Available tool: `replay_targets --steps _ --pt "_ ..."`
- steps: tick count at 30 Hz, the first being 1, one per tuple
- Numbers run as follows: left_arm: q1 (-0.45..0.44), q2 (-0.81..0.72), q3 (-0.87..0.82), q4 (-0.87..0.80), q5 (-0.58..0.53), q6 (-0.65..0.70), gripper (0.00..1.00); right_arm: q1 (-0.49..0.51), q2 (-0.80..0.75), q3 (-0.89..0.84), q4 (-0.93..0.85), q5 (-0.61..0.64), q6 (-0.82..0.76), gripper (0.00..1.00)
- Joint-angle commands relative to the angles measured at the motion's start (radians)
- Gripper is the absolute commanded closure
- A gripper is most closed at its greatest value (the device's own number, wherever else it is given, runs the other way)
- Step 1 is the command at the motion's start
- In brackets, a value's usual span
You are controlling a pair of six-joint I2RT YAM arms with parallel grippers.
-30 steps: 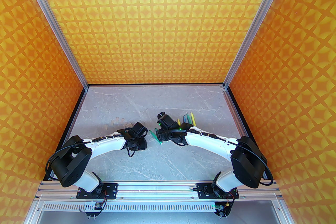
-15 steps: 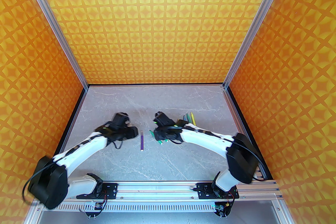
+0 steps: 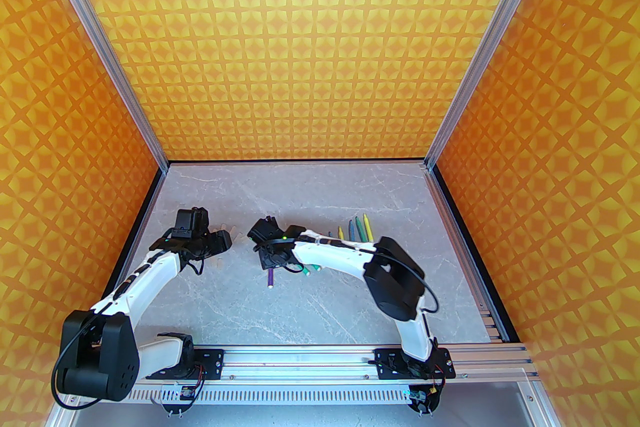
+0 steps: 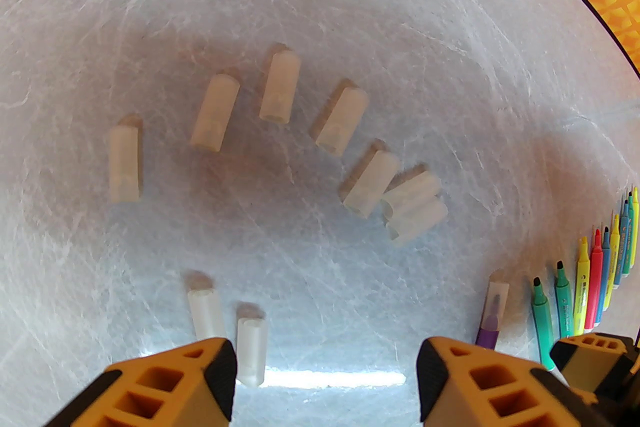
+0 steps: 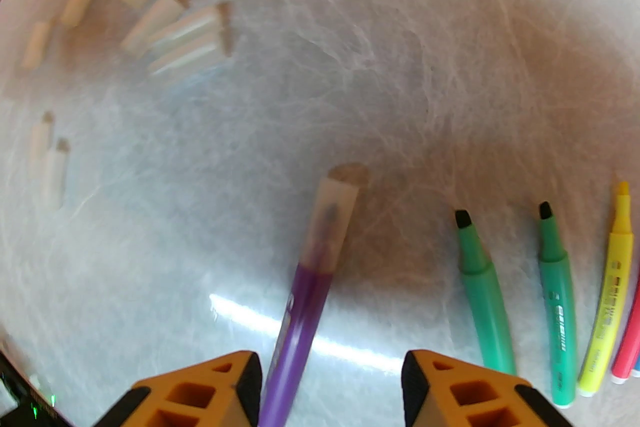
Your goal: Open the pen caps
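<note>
The purple pen is still capped, so my right gripper needs to lower around the pen's body, short of the clear cap, and close.
Several loose pen caps [image 4: 279, 87] lie scattered on the grey marble table [image 4: 425, 14], whitish and translucent; they also show at the upper left [image 5: 155, 22] of the right wrist view. A purple pen [image 5: 312, 295] lies on the table with its clear cap [image 5: 334, 209] still on. My right gripper [image 5: 330, 382] is open just above it, the barrel running between the fingers close to the left one. My left gripper [image 4: 325, 377] is open and empty over the loose caps, two of them near its left finger [image 4: 200, 380]. From above, the purple pen [image 3: 270, 280] pokes out below the right gripper [image 3: 272, 261].
Two uncapped green markers [image 5: 482, 287] lie right of the purple pen, beside yellow [image 5: 607, 295] and red ones. More uncapped markers [image 3: 357, 229] fan out at the back right. Orange patterned walls enclose the table on three sides.
The left gripper opened, leaving the purple pen on the table, and swung left over the loose caps. The right arm moved left and now hovers over the purple pen.
</note>
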Motion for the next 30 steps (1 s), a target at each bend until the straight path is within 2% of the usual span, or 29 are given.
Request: replay_targets --steps 1,8,15,30 --pt "0.010 0.008 0.020 0.030 0.023 0.035 0.36 0.016 0.048 0.067 -0.084 0.020 0.064 0.52" --pt "0.012 0.026 0.034 0.054 0.022 0.046 0.35 0.048 0.110 0.145 -0.168 -0.010 0.114 0.54" --pt "0.017 0.051 0.057 0.049 0.023 0.069 0.35 0.050 0.147 0.165 -0.196 -0.053 0.170 0.61" --pt "0.017 0.055 0.053 0.064 0.040 0.074 0.35 0.044 0.248 0.257 -0.296 -0.071 0.173 0.70"
